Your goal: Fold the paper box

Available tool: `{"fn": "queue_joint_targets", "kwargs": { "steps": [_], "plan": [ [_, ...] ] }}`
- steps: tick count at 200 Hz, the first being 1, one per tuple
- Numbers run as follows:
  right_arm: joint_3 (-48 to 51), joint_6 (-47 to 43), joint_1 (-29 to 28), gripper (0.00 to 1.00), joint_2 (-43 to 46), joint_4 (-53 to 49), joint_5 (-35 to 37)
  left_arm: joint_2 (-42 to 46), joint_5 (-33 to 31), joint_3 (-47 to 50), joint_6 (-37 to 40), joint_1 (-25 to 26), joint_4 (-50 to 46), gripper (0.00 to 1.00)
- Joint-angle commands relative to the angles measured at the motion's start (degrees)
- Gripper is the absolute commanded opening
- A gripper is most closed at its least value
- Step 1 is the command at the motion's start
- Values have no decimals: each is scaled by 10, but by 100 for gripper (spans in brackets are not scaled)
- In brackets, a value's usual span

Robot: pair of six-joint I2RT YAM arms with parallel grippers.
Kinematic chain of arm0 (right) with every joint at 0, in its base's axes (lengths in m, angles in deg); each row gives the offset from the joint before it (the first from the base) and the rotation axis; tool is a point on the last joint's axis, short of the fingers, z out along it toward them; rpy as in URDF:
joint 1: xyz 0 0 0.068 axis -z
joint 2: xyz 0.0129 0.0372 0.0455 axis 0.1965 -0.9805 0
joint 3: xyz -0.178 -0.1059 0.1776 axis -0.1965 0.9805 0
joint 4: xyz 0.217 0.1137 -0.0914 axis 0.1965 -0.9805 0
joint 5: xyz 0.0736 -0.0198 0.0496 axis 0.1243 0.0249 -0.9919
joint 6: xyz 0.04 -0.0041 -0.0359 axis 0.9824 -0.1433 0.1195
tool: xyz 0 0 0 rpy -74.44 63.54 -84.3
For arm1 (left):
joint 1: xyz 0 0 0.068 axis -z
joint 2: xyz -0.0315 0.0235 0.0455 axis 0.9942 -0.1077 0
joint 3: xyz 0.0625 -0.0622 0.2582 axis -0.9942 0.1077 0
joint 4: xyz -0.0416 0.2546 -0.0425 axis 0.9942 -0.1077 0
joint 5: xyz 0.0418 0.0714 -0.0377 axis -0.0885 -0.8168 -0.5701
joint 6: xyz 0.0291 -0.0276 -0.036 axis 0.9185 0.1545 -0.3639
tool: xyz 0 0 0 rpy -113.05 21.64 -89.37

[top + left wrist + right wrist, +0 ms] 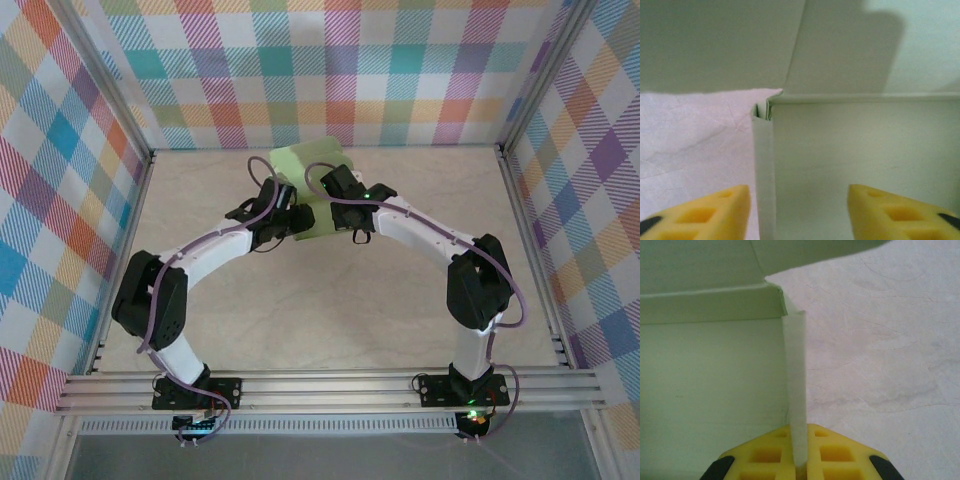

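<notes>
The box (311,163) is still held above the table, so my right gripper will lower it onto the table next, then release it.
The paper box (311,163) is pale green card, half formed, held above the back middle of the table with its lid flap raised toward the rear wall. In the left wrist view my left gripper (799,216) is open, and its yellow fingers (715,212) stand apart on either side of the box's upright left wall (763,175) without touching it. My right gripper (801,460) is shut on the box's upright right wall (795,385), with the card pinched edge-on between its yellow pads (765,455). Both grippers (288,212) are at the box's opposite left and right walls.
The beige table (330,320) is ringed by an aluminium frame (520,230) and checkered cloth walls. The box is held close to the rear wall (330,90). Both arms arch inward from their bases at the near rail (330,388).
</notes>
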Motion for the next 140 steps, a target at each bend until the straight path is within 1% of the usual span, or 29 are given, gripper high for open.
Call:
{"fn": "queue_joint_targets", "kwargs": {
  "steps": [1,9,30,46,72,103,120,140],
  "plan": [
    [-12,7,4,0,-5,8,-4,23,-18,-1,6,2,-16,64],
    [-12,8,6,0,-5,7,-3,25,-20,3,5,2,-15,67],
    [-10,12,10,0,-5,4,-3,31,-23,12,3,0,-14,88],
    [-5,15,14,0,-3,2,-2,37,-29,16,5,0,-14,100],
    [5,22,27,0,-2,3,-7,51,-37,23,7,-1,-11,100],
    [24,38,49,0,-4,11,-44,80,-52,49,12,-1,11,100],
    [31,45,58,0,-12,14,-61,103,-77,67,19,-1,18,100],
    [42,51,61,0,-29,17,-65,137,-116,98,29,0,27,100]
  ]
}}
